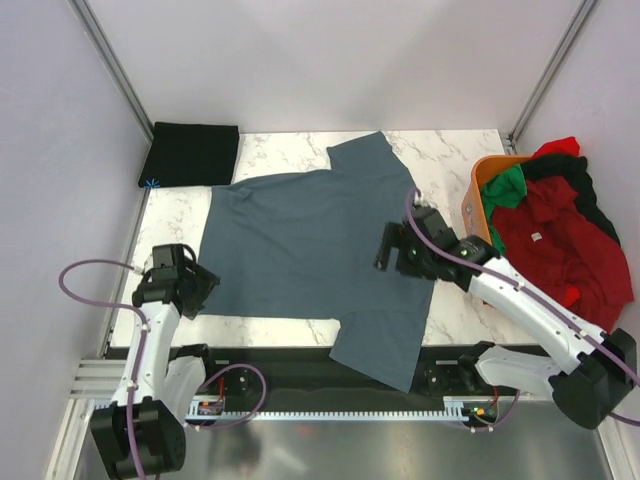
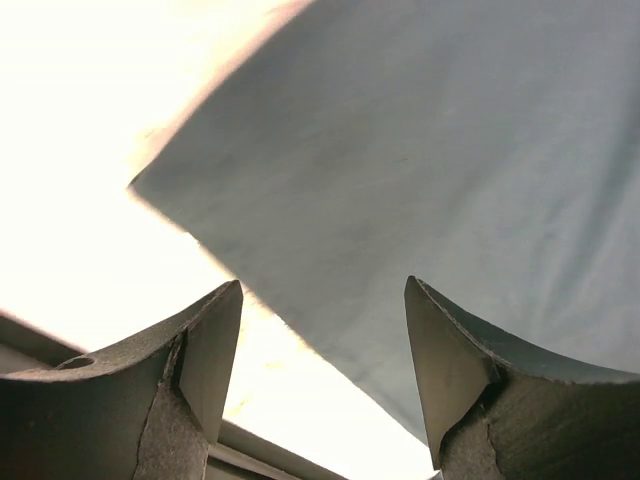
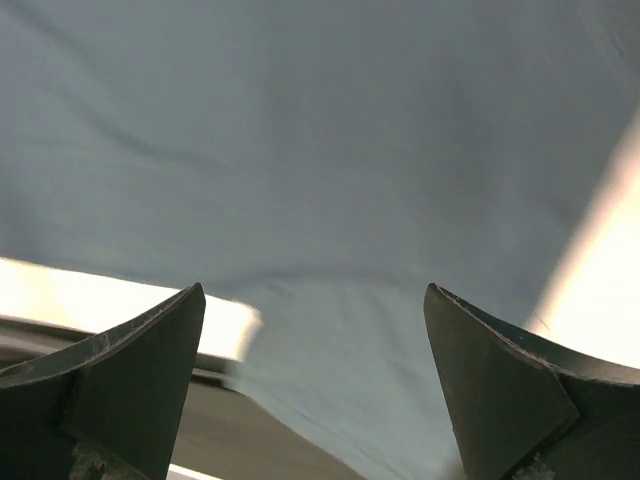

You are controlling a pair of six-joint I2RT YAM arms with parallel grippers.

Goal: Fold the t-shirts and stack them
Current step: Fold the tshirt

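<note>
My right gripper should next move back past the table's near edge and then go down onto the hanging sleeve (image 1: 380, 348) (image 3: 346, 376).
A grey-blue t-shirt (image 1: 300, 245) lies spread flat on the white marble table (image 1: 450, 160), one sleeve at the back, the other hanging over the near edge. My left gripper (image 1: 205, 283) is open at the shirt's near left corner; the left wrist view shows that corner (image 2: 150, 185) ahead and the hem (image 2: 300, 335) running between the fingers (image 2: 215, 345). My right gripper (image 1: 388, 247) is open high over the shirt's right side; the right wrist view shows cloth (image 3: 330, 180) under it. A folded black shirt (image 1: 190, 155) lies at the back left. Red and green shirts (image 1: 560, 235) are piled at the right.
An orange basket (image 1: 478, 190) stands at the right edge, holding the pile of red, green and black clothes that spills out to the right. Grey walls close in the table at the left, back and right. A metal rail (image 1: 330, 405) runs along the near edge.
</note>
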